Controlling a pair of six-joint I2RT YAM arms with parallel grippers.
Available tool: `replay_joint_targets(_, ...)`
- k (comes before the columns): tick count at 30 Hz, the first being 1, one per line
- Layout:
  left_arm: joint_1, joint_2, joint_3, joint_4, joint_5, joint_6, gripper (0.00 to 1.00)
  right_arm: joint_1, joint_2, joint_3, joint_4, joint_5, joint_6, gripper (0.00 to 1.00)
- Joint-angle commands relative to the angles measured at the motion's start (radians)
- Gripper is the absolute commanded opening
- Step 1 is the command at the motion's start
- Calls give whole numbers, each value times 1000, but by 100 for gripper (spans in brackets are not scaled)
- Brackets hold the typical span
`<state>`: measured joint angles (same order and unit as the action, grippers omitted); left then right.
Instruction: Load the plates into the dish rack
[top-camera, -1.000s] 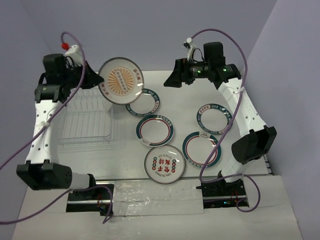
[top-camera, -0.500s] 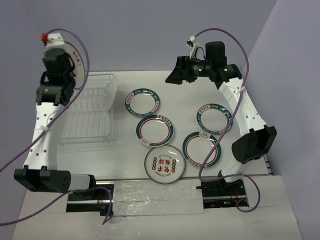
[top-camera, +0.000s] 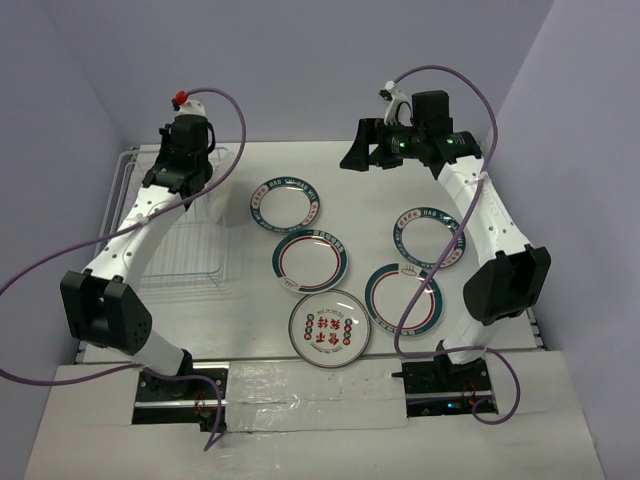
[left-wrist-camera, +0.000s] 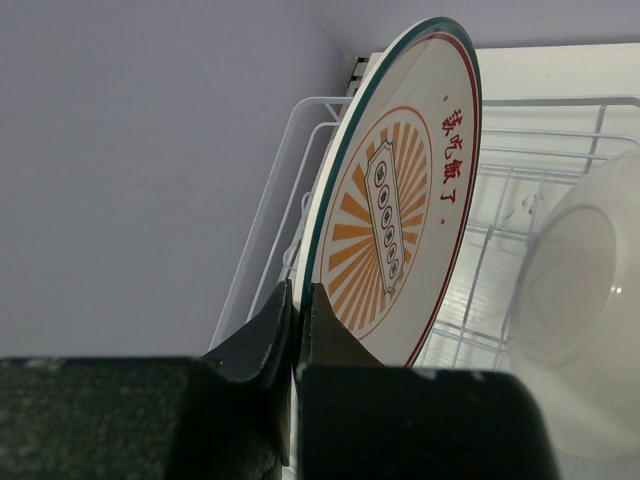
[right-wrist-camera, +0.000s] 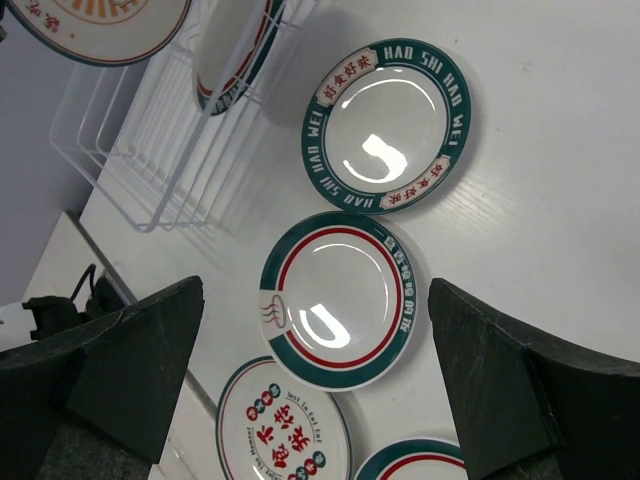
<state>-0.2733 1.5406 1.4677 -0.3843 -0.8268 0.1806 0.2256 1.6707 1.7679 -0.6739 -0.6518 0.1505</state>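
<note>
I need to lower my left gripper next, toward the right in the top view, to the empty wires (top-camera: 204, 206) (left-wrist-camera: 478, 308) beside the standing plate below it, and release the rim of the sunburst plate.
My left gripper (left-wrist-camera: 297, 290) is shut on the rim of the plate with the orange sunburst centre (left-wrist-camera: 400, 200) and holds it on edge over the far end of the white wire dish rack (left-wrist-camera: 290, 190). In the top view the left gripper (top-camera: 183, 180) is above the rack (top-camera: 170, 255). Another plate (left-wrist-camera: 580, 300) stands in the rack beside it. Several plates lie flat on the table: a green lettered one (top-camera: 285, 203), a green and red ringed one (top-camera: 310, 260) and one with red characters (top-camera: 330, 328). My right gripper (top-camera: 350, 155) is open and empty, high above them.
Two more green-rimmed plates (top-camera: 428, 236) (top-camera: 403, 298) lie at the right of the table. The right wrist view shows the lettered plate (right-wrist-camera: 385, 125), the ringed plate (right-wrist-camera: 335, 300), the rack (right-wrist-camera: 150, 150) and the purple wall behind it.
My left arm has swung the sunburst plate from above the table's middle out to the left, then to the rack's far end, turning it on edge. The right arm has barely moved.
</note>
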Motion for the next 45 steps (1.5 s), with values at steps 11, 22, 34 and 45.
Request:
replay_joint_targets(11, -61, 36, -17, 82, -3, -30, 0, -23, 7, -16, 17, 14, -22, 100)
replay_joint_targets(22, -83, 99, -46, 78, -12, -47, 6, -48, 14, -18, 16, -5, -11, 100)
replay_joint_targets(34, -90, 109, 80, -108, 188, -156, 58, -49, 49, -27, 34, 6, 1, 100)
replay_joint_targets(45, -83, -59, 206, -223, 694, -211, 90, -48, 283, 2, 192, -55, 174, 100)
